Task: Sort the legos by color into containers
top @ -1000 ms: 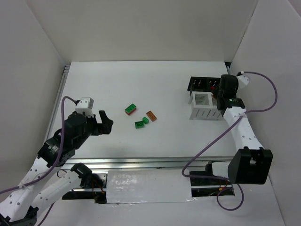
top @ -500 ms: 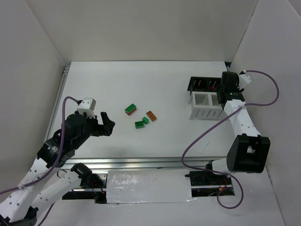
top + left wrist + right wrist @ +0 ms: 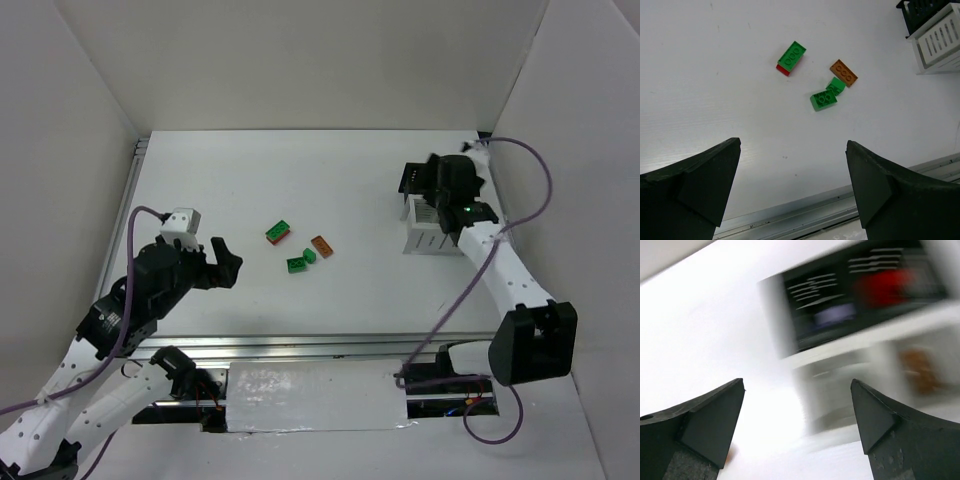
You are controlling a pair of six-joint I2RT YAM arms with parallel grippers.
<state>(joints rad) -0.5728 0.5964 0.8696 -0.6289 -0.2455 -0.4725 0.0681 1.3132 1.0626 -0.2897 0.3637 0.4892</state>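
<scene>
The orange-brown brick [image 3: 322,245] [image 3: 730,454] lies below my right gripper and to its left in the top view, so my right gripper should next move from the bins down onto it.
Four legos lie mid-table: a green-on-red brick [image 3: 279,232] [image 3: 791,58], an orange-brown brick [image 3: 322,245] [image 3: 843,73] and two green bricks [image 3: 301,261] [image 3: 823,99]. My left gripper [image 3: 228,258] [image 3: 792,190] hangs open and empty to their left. At the right stand the containers, a black bin [image 3: 412,177] [image 3: 860,290] and a white slatted bin [image 3: 432,235] [image 3: 860,375]. My right gripper [image 3: 428,190] [image 3: 797,425] hovers open and empty over them. Its blurred wrist view shows a red lego [image 3: 882,285] and a lavender lego [image 3: 835,315] in the black bin, and an orange-brown one [image 3: 917,370] in the white bin.
White walls enclose the table on three sides. A metal rail [image 3: 300,345] [image 3: 805,212] runs along the near edge. The right arm's purple cable [image 3: 530,190] loops over the right side. Both bins also show at the top right of the left wrist view, the white bin [image 3: 940,42] nearest.
My right gripper has opened wide and swung left, from the bins' right side to above them. The left arm and the table bricks have not moved.
</scene>
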